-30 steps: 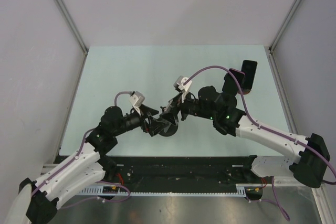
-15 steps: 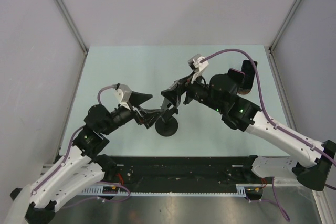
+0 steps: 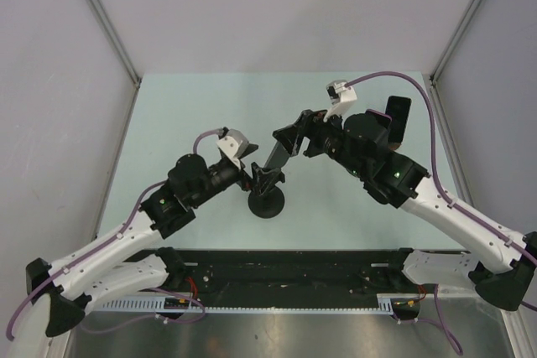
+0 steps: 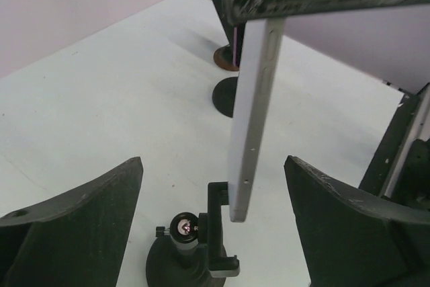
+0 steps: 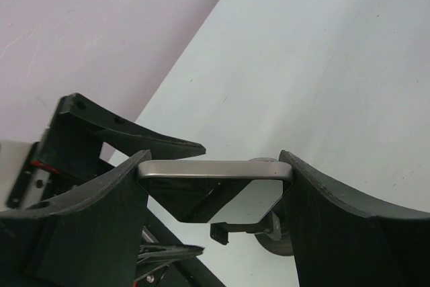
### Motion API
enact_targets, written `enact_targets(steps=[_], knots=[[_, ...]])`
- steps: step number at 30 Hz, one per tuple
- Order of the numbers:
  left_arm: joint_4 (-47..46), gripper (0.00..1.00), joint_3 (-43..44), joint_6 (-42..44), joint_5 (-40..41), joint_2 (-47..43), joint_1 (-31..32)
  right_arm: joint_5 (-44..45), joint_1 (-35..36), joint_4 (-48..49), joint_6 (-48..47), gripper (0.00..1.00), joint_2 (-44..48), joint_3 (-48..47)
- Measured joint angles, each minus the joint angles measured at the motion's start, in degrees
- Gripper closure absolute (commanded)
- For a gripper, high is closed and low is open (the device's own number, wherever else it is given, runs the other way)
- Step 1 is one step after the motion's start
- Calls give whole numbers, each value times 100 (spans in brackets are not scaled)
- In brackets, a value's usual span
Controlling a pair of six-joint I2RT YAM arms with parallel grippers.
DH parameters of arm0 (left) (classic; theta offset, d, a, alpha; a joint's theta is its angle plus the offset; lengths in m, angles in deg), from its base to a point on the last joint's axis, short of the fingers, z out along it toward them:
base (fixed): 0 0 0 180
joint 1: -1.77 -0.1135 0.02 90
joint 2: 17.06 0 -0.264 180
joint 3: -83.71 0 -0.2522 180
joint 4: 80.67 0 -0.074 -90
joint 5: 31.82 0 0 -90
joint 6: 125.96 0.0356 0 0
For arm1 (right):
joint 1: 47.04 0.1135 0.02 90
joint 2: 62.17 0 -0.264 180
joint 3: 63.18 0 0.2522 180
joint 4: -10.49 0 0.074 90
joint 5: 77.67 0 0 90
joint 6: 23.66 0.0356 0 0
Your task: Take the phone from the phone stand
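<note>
The phone's lower end [image 3: 273, 164] [image 4: 242, 197] hangs between the fingers of my left gripper, so next I will move that gripper slightly closer to it and close its fingers across the phone's silver edge.
The phone [image 3: 275, 159] is a slim silver-edged slab with a dark glass face. My right gripper [image 3: 288, 142] is shut on its top end, one finger on each side [image 5: 215, 170]. The black phone stand [image 3: 267, 204] has a round base and a small clamp arm [image 4: 216, 223]. In the left wrist view the phone [image 4: 254, 119] hangs nearly upright; its lower end is beside the stand's upper clamp and above the bottom lip. My left gripper [image 3: 258, 179] is open and empty [image 4: 213, 166], its fingers on either side of the stand and the phone's lower end.
A second stand with a dark phone [image 3: 395, 121] stands at the back right of the table, behind my right arm; it also shows in the left wrist view [image 4: 226, 52]. Grey walls enclose the pale table [image 3: 185, 115] on three sides.
My right gripper has moved up and to the right with the phone. My left arm has risen, staying by the stand with its jaws open.
</note>
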Motion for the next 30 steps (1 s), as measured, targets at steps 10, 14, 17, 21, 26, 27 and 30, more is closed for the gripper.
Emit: enact_targets(steps=[10,14,17,21,26,27,30], knots=[[-223,33,2,127,181,389,28,-15,-149,-26,363,100,142,0],[-428,53,2,98,101,474,28,-120,-267,-33,492,100,142,0],[-568,72,2,50,9,529,35,-225,-369,-28,566,100,142,0],[-695,100,13,13,-208,614,59,-372,-507,-9,662,100,138,0],[-752,100,17,15,-260,673,127,-562,-697,-48,752,48,116,0],[-756,100,17,11,-249,673,127,-603,-726,-48,756,41,116,0],[-776,100,17,-22,-236,673,118,-717,-798,-55,756,17,116,0]])
